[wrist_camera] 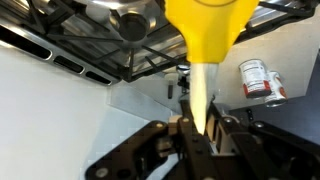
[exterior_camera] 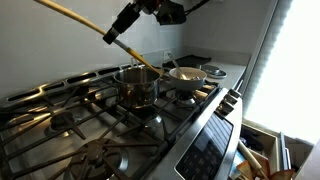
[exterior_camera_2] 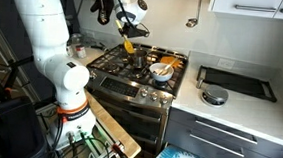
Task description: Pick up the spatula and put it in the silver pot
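The spatula's lower end goes down inside the rim (exterior_camera: 137,75) of the silver pot next, lowered by my gripper.
My gripper (exterior_camera: 116,37) is shut on the spatula (exterior_camera: 75,18), a long utensil with a yellow head and a light wooden handle. It hangs slanted above the stove. Its lower end reaches down to the rim of the silver pot (exterior_camera: 137,88), which stands on a burner; I cannot tell whether the tip touches the pot. In an exterior view the gripper (exterior_camera_2: 125,26) holds the spatula (exterior_camera_2: 130,45) over the back of the stove. In the wrist view the spatula (wrist_camera: 203,90) runs up from between the fingers (wrist_camera: 200,135) to its wide paddle end. The pot is not clear in that view.
A wide shallow whitish bowl (exterior_camera: 187,74) sits on the burner beside the pot, also seen in an exterior view (exterior_camera_2: 161,72). The black grates (exterior_camera: 70,130) cover the stove top. A can with a red and white label (wrist_camera: 262,78) shows in the wrist view. A counter (exterior_camera_2: 236,84) lies beside the stove.
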Robot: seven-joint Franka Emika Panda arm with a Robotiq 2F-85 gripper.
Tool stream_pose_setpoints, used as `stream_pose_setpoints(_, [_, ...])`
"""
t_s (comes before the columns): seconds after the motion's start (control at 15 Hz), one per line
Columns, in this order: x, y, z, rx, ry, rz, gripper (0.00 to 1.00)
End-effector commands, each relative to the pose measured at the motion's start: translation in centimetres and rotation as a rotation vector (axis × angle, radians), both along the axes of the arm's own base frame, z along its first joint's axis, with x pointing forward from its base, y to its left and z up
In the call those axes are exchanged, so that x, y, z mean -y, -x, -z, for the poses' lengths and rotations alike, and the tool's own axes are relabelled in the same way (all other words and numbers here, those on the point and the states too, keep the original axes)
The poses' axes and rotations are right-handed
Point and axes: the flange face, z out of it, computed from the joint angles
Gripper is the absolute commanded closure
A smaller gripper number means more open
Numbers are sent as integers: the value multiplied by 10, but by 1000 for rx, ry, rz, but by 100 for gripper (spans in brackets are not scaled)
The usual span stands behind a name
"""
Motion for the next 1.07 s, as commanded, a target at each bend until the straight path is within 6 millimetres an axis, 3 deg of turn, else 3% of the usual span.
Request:
stream_pose_setpoints(0.0, [-12,-34,19,19,-15,43,95])
stream_pose_setpoints(0.33, [-16,-71,34,14,-33,83,95])
stream_pose_setpoints(1.0, [-2,-103,82,-45,-8,170,95])
